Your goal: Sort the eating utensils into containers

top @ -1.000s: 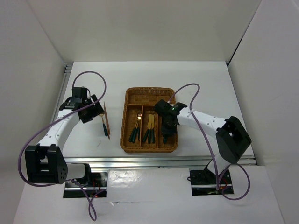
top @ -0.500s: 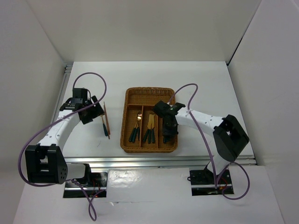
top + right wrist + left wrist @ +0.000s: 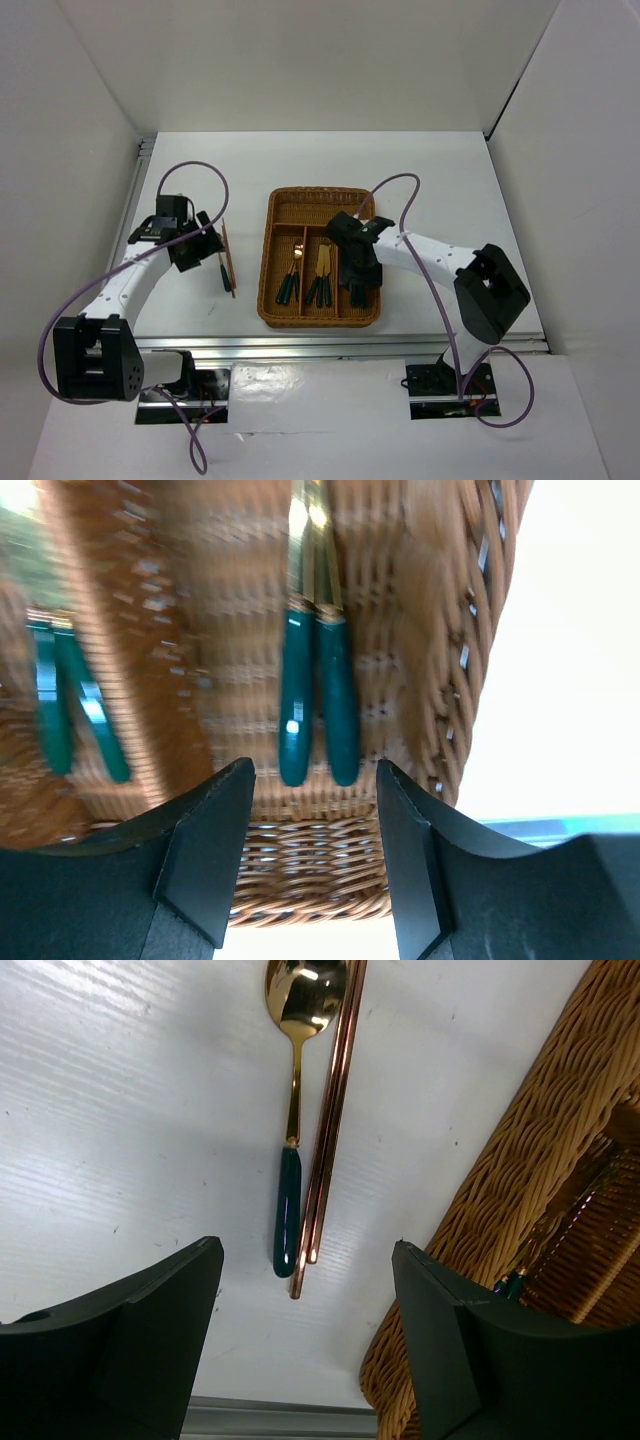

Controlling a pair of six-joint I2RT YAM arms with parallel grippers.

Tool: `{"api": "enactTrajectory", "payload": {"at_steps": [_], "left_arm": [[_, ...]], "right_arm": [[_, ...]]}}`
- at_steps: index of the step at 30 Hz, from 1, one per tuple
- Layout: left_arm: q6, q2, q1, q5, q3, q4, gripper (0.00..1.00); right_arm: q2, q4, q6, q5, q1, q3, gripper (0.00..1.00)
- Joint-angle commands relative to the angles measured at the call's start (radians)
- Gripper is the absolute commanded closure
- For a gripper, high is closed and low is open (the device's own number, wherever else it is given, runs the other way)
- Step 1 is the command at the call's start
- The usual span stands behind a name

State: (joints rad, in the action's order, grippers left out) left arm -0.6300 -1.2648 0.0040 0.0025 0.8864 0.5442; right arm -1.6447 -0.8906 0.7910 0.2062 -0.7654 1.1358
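Note:
That handle comes between the fingers of my left gripper next as they go down astride it, and it alone gets gripped as they close.
The woven wicker tray (image 3: 270,262) lies mid-table; its left slot holds two teal-handled utensils (image 3: 291,279), its middle slot two more (image 3: 320,283). My right gripper (image 3: 360,290) hangs open and empty over the right slot, above two teal handles (image 3: 318,698) lying side by side on the tray's floor (image 3: 230,660). Left of the tray a gold spoon with a teal handle (image 3: 290,1150) and a pair of reddish-brown chopsticks (image 3: 330,1130) lie on the table; both also show in the top view (image 3: 227,262). My left gripper (image 3: 305,1290) is open and empty just above their near ends.
White walls enclose the table on three sides. A metal rail (image 3: 340,345) runs along the near edge. The tray's wicker wall (image 3: 500,1210) stands close to the right of my left gripper. Purple cables (image 3: 195,175) arch over both arms.
My right gripper has opened over the right slot. My left arm has barely moved.

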Motion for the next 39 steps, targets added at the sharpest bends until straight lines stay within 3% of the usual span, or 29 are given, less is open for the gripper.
{"api": "enactTrajectory", "payload": {"at_steps": [1, 10, 20, 26, 39], "left_arm": [[-0.003, 0.036, -0.018, 0.027, -0.026, -0.032, 0.18], [-0.08, 0.004, -0.136, -0.065, -0.095, -0.032, 0.2], [-0.122, -0.083, -0.136, -0.154, -0.104, -0.041, 0.25], [-0.131, -0.139, -0.136, -0.173, -0.086, -0.041, 0.32], [-0.131, -0.214, -0.136, -0.2, -0.049, -0.041, 0.38]], "right_arm": [[0.008, -0.008, -0.032, 0.039, -0.005, 0.09, 0.4], [0.103, 0.025, -0.148, 0.03, 0.132, 0.179, 0.39], [0.168, 0.113, -0.219, -0.051, 0.339, 0.074, 0.39], [0.149, 0.134, -0.239, -0.06, 0.393, 0.055, 0.4], [0.131, 0.177, -0.268, -0.131, 0.495, 0.025, 0.44]]}}
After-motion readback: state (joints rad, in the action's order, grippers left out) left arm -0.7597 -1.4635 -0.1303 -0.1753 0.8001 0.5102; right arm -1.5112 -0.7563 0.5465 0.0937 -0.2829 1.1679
